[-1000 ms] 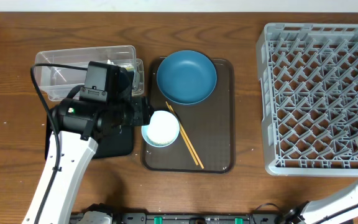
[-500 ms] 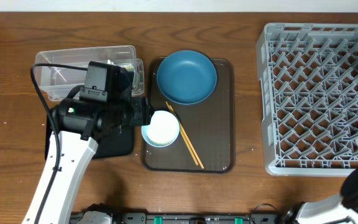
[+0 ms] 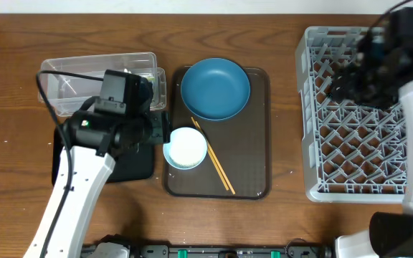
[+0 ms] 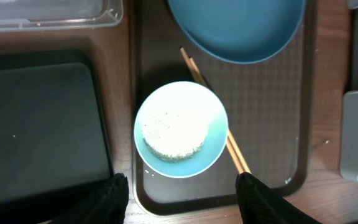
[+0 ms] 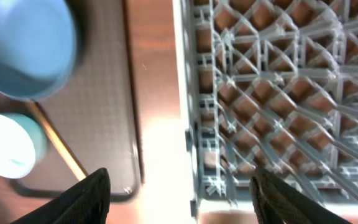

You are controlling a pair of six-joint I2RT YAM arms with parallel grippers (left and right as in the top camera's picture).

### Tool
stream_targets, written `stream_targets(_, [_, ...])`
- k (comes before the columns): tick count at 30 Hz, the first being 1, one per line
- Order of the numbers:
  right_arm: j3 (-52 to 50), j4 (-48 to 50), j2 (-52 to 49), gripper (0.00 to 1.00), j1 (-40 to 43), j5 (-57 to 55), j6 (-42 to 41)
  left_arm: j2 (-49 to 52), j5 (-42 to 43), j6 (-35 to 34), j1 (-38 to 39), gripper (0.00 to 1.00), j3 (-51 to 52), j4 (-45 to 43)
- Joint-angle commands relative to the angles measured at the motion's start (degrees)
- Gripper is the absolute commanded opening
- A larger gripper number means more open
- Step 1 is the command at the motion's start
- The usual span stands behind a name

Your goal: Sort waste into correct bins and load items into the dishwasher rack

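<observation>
I will lower my left gripper to the right in the overhead view, onto the light blue bowl's rim by the chopsticks, as rice is still inside.
The light blue bowl [image 3: 186, 148] sits on the brown serving tray [image 3: 253, 161] with a patch of rice grains [image 4: 171, 134] in its white inside [image 4: 180, 127]. The dark blue plate [image 3: 215, 87] lies behind it, and the wooden chopsticks [image 3: 215, 161] lie diagonally beside it. My left gripper [image 3: 161, 133] is open and empty above the bowl's left side; its fingers [image 4: 182, 202] straddle the tray's left edge. My right gripper [image 3: 344, 82] is open and empty [image 5: 185, 202] above the left part of the grey dishwasher rack [image 3: 364, 143]. The cups are out of view.
The clear tub [image 3: 70, 79] stands at the back left, something white and green in it, mostly hidden by my left arm. The black tray [image 3: 131, 165] lies in front of it, partly under that arm. The right wrist view is blurred; the rack [image 5: 278, 93] fills its right half.
My right arm has swung from the bottom right corner up over the far left part of the rack. My left arm has shifted only slightly.
</observation>
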State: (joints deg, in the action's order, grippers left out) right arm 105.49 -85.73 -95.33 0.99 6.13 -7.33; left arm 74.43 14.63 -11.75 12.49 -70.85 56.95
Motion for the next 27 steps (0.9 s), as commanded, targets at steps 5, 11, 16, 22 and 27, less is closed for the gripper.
stream_targets(5, [-2.0,-4.6,0.1,0.72,-8.3,-10.9,-4.7,7.6,-1.0,-0.3,4.9,0.59,-0.6,-2.7])
stream_targets(11, [-9.4,-3.7,0.1,0.71,-9.9,-11.1,-4.6,15.7,-1.0,-2.5,10.5,0.58,-0.6,-7.8])
stream_targets(16, [-14.3,-2.3,0.1,0.69,-9.8,-12.3,-4.6,22.1,-4.7,-3.6,14.1,0.58,-0.6,-9.5])
stream_targets(22, [-15.6,-0.3,0.1,0.70,-9.8,-12.3,-4.6,29.2,-5.5,-4.9,17.7,0.56,-0.6,-10.9])
stream_targets(27, [-15.6,0.3,0.1,0.70,-9.8,-12.3,-4.6,33.2,-5.6,-4.9,20.1,0.49,-0.6,-11.2])
